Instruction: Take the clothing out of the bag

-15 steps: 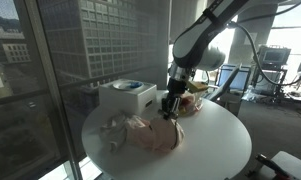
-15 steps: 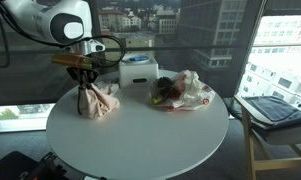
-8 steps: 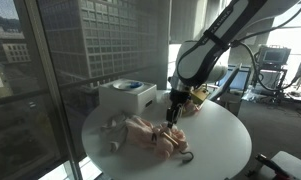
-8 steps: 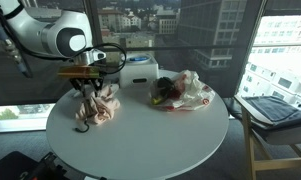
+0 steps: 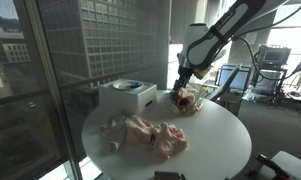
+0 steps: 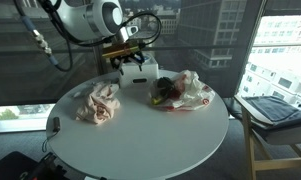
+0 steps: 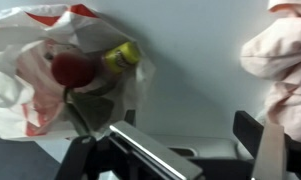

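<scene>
Next, my open gripper will go toward the left in the wrist view and lower onto the red item (image 6: 173,93) (image 7: 73,69), because it lies uncovered in the bag's opening.
The pink clothing (image 5: 155,135) lies in a crumpled heap on the round white table (image 5: 222,140), outside the bag; it also appears as clothing (image 6: 98,102) and at the wrist view's right edge as clothing (image 7: 285,70). The white and red plastic bag (image 5: 190,100) lies open at the table's far side, also seen as bag (image 6: 188,90) and bag (image 7: 25,70), with a red item (image 7: 70,68) and a yellow-capped item (image 7: 122,55) inside. My gripper (image 7: 185,125) hangs open and empty above the table between bag and clothing, seen too as gripper (image 5: 180,80) and gripper (image 6: 130,62).
A white box (image 5: 128,97) stands at the back of the table, next to the bag, also seen as box (image 6: 142,72). A window wall runs close behind the table. A chair with a dark cushion (image 6: 275,108) stands beside the table.
The jaws opened and let go of the clothing, which now lies spread on the table. The arm rose and moved away from the heap toward the bag and box.
</scene>
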Available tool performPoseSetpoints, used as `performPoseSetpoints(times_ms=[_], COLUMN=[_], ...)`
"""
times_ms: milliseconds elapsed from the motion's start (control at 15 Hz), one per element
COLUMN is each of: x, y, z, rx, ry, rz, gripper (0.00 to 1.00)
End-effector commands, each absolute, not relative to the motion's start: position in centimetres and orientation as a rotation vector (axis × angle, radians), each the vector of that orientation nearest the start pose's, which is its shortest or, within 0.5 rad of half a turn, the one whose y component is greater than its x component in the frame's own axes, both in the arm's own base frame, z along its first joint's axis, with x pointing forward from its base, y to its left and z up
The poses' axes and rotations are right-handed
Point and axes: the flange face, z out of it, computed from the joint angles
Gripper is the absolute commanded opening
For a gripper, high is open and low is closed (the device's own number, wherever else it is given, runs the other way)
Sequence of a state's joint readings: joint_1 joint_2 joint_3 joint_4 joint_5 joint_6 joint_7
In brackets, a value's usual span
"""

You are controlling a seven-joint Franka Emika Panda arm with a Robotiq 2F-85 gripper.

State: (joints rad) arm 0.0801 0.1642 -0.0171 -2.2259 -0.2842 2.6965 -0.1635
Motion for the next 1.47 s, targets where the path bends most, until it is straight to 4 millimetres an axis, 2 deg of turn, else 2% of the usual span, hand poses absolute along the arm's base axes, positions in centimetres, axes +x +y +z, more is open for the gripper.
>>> performPoseSetpoints(times_ms=[0,133,267,467,667,867,1400], x=[61.2,62.4,63.7,65.4,67.3,69.0,72.2], y=[-1.3,-3.7,-5.2,-6.4,-7.4,-8.2,-9.3], z=[30.6,28.0,25.2,21.4,18.9,17.3,15.4], rx=[-3.287,-3.332,-3.369,-3.396,-3.42,-3.432,-3.392], ry=[-0.45,-0.263,-0.077,0.191,0.354,0.448,0.605], rz=[-0.555,-0.56,-0.572,-0.563,-0.607,-0.669,-0.77], gripper=[1.0,0.99,1.0,1.0,1.0,1.0,1.0])
